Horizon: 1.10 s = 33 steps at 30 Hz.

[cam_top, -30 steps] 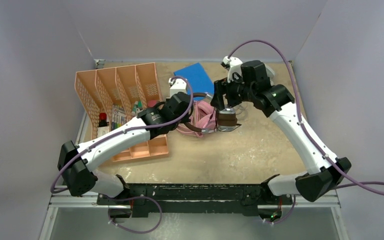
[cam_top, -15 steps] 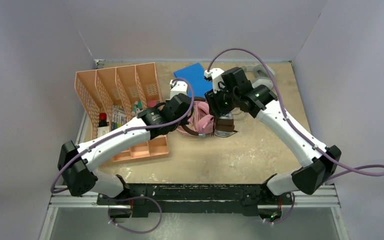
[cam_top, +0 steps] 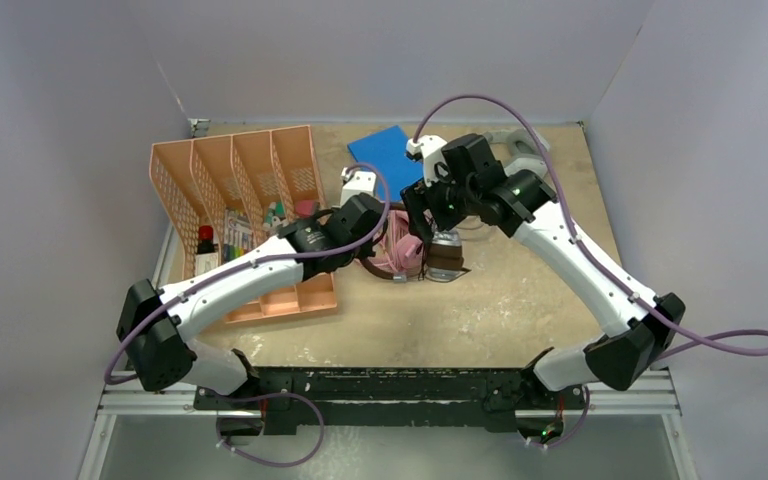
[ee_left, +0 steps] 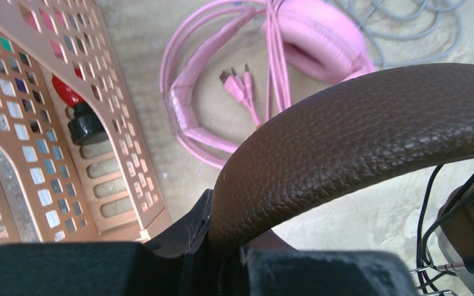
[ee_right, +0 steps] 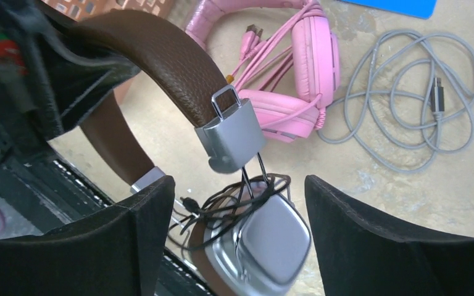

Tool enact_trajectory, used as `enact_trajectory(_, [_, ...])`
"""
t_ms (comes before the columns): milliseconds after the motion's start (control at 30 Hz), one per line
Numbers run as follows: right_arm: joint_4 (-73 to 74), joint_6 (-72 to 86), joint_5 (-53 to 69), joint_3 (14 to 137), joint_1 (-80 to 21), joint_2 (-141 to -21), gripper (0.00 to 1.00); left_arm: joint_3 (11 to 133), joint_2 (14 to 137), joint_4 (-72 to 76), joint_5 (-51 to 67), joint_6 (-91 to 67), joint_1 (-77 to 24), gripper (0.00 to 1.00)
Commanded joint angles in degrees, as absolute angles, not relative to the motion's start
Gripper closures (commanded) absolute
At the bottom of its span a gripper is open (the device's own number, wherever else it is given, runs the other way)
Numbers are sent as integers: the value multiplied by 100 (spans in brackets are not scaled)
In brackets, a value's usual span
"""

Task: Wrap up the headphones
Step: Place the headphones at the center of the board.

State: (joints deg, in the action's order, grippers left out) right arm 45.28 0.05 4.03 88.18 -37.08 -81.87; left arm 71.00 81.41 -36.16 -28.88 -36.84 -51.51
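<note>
I need to move my left gripper back and down to release the headband. Bare tabletop lies below and back from it, clear of the pink headphones (ee_right: 311,55).
My left gripper (ee_left: 222,246) is shut on the brown leather headband (ee_left: 358,132) of the brown-and-silver headphones (cam_top: 445,255) and holds it off the table. The silver ear cup (ee_right: 271,240) hangs below, with thin black cable (ee_right: 222,209) bunched round its yoke. My right gripper (ee_right: 241,234) is open, with a finger on each side of that cup, not touching it. The pink headphones (ee_right: 311,55) lie on the table behind, with their pink cable (ee_left: 265,80) gathered. The grey cable (ee_right: 407,92) lies in loose loops to their right. A light-grey headband (cam_top: 525,140) shows behind my right arm.
An orange mesh file organiser (cam_top: 250,180) holding bottles and pens stands to the left, close to my left arm. A blue notebook (cam_top: 390,150) lies at the back. Grey walls enclose the table on three sides.
My right arm has swung left and down, bringing its open gripper around the silver ear cup. The left gripper has shifted the brown headphones slightly nearer and to the left.
</note>
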Motion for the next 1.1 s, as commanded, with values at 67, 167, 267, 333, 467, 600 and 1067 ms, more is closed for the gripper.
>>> enact_trajectory(67, [4578, 638, 397, 9315, -3722, -7578, 16, 6509, 7690, -3292, -2533, -3886, -5141, 100])
enact_trajectory(167, [4696, 777, 82, 9386, -3709, -7205, 9, 6221, 7605, -3240, -2315, -3938, -5150, 100])
enact_trajectory(267, [4794, 766, -713, 9403, -3656, -7028, 2, 5915, 7533, -3076, -2009, -4031, -5145, 100])
enact_trajectory(333, [4836, 733, -948, 9326, -3433, -7024, 1, 5707, 7579, -2915, -1717, -4143, -5148, 100])
enact_trajectory(467, [4581, 777, -542, 8863, -2757, -7040, 1, 5440, 7805, -2666, -1210, -4466, -5152, 100])
enact_trajectory(600, [4299, 838, -392, 8402, -2629, -7072, 1, 5228, 8041, -2415, -943, -4889, -5179, 100])
enact_trajectory(1067, [3699, 1156, 214, 7802, -1666, -7430, 1, 5005, 8607, -2621, -1434, -5187, -5491, 93])
